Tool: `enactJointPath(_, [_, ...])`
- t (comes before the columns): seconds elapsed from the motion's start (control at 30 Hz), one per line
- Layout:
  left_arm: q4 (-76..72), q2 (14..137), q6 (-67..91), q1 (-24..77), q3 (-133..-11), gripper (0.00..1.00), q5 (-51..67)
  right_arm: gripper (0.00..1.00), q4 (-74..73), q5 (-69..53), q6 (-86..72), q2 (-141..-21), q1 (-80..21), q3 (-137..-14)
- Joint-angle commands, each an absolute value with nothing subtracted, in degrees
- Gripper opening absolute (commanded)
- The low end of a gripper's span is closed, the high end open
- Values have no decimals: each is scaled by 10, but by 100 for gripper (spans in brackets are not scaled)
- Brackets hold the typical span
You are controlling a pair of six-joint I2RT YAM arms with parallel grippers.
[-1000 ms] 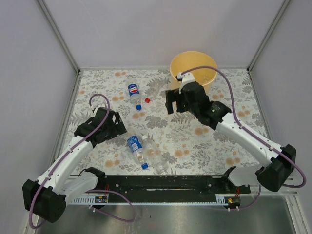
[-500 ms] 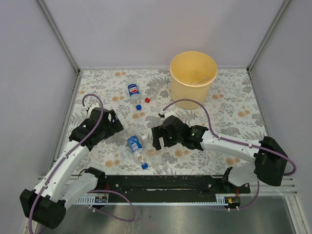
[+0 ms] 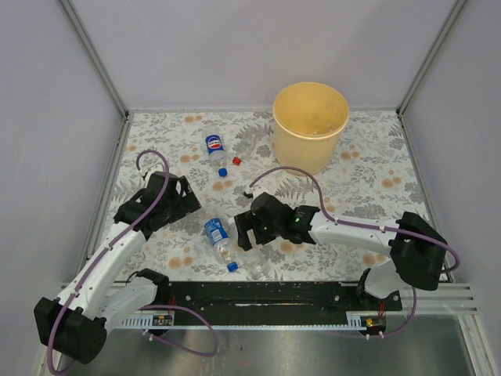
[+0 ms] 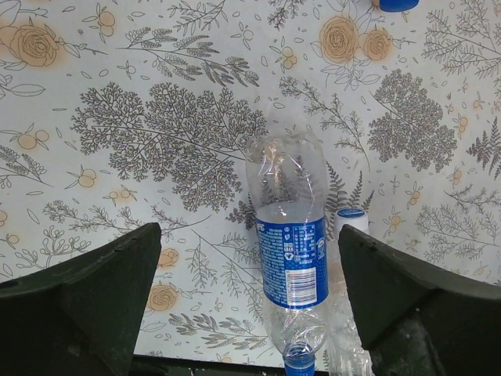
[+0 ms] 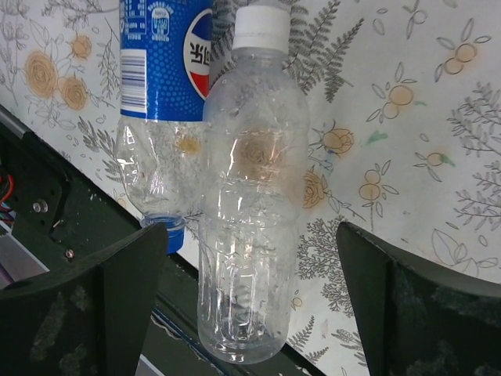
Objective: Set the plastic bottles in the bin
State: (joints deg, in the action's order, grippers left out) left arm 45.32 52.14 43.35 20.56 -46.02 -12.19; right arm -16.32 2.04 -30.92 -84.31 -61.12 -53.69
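Observation:
The clear bottle lies below, lengthwise between the open fingers of my right gripper, so next they should go down past both sides of the clear bottle's middle (image 3: 250, 251) (image 5: 249, 219) and close across the bottle's body.
The pale yellow-orange bin (image 3: 311, 125) stands at the back right. A blue-label bottle (image 3: 217, 237) and a plain clear bottle (image 3: 252, 256) lie side by side near the front edge. Another blue-label bottle (image 3: 214, 146) lies at the back. My right gripper (image 3: 244, 235) is open and hovers over the clear bottle (image 5: 249, 211), which has a white cap (image 5: 262, 27) and lies between the jaws (image 5: 250, 305). My left gripper (image 3: 190, 205) is open just left of the blue-label bottle (image 4: 290, 251), which lies between its jaws (image 4: 250, 301), nearer the right one.
A clear bottle with a red cap (image 3: 236, 160) lies near the back bottle. A black rail (image 3: 258, 294) runs along the near edge, right beside the clear bottle's base (image 5: 47, 196). Grey walls enclose the floral table (image 3: 368, 180).
My right arm has swung from the bin's front down and left to above the clear bottle near the front edge. The left arm has barely shifted. The bottles have not moved.

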Motion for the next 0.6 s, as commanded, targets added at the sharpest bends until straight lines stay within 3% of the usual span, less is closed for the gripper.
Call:
enactJointPath(0.0, [425,529,425,203,-471,99,-109,98,-144,-21,-303,-876,-629,-563])
enactJointPath(0.2, [420,545,422,203,-473,99,-105,92,-128,-42,-308,-918,-638,-560])
enactJointPath(0.37, [417,547,421,203,-475,99,-106,69,-141,-13,-308,-918,-638,-556])
enactJointPath(0.57, [416,548,417,202,-475,99,-105,61,-230,101,-272,-836,-637,-571])
